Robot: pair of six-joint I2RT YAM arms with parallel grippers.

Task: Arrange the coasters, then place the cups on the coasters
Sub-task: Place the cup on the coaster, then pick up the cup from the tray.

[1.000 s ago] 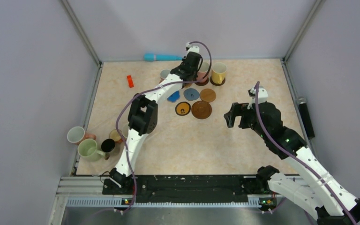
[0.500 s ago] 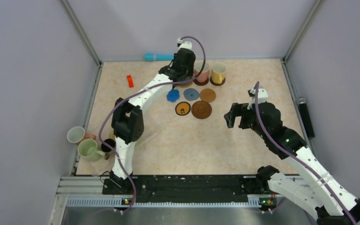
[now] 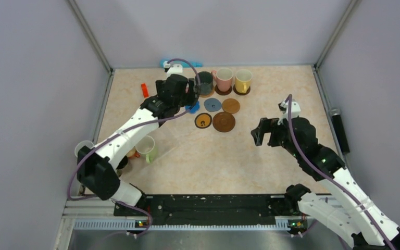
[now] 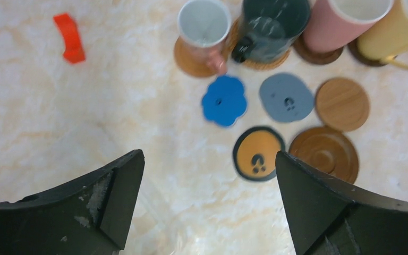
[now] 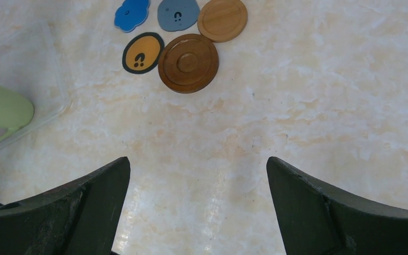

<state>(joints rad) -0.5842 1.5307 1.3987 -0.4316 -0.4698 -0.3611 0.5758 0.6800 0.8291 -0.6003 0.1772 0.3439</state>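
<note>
The pale green cup stands back and below, off any coaster. My left gripper backs away and moves down onto its rim (image 3: pixel 137 147) beside the orange-handled cup next.
My left gripper (image 3: pixel 188 95) (image 4: pixel 207 155) hangs open and empty above bare table, just short of the coaster group. In a row at the back stand a small pink cup with a pale grey inside (image 4: pixel 204 24), a dark cup (image 3: pixel 204 82) (image 4: pixel 268 26), a larger pink cup (image 3: pixel 224 79) and a yellow cup (image 3: pixel 243 79), each on a brown coaster. Nearer lie bare coasters: blue scalloped (image 4: pixel 223 100), grey-blue (image 3: pixel 212 104), tan (image 3: pixel 230 105), black-rimmed (image 3: pixel 203 121) and dark brown (image 3: pixel 223 122). My right gripper (image 3: pixel 257 133) (image 5: pixel 197 159) hovers open to their right.
A pale green cup (image 3: pixel 146 147) (image 5: pixel 2 111) stands at the left by my left arm. A cream cup (image 3: pixel 83 148) peeks out at the left wall. A red block (image 3: pixel 145 90) and a blue-handled object (image 3: pixel 166 63) lie at the back left.
My left gripper opened, let go of the dark cup on its coaster and pulled back to the left. Its elbow swung out toward the left wall. The right arm barely moved.
</note>
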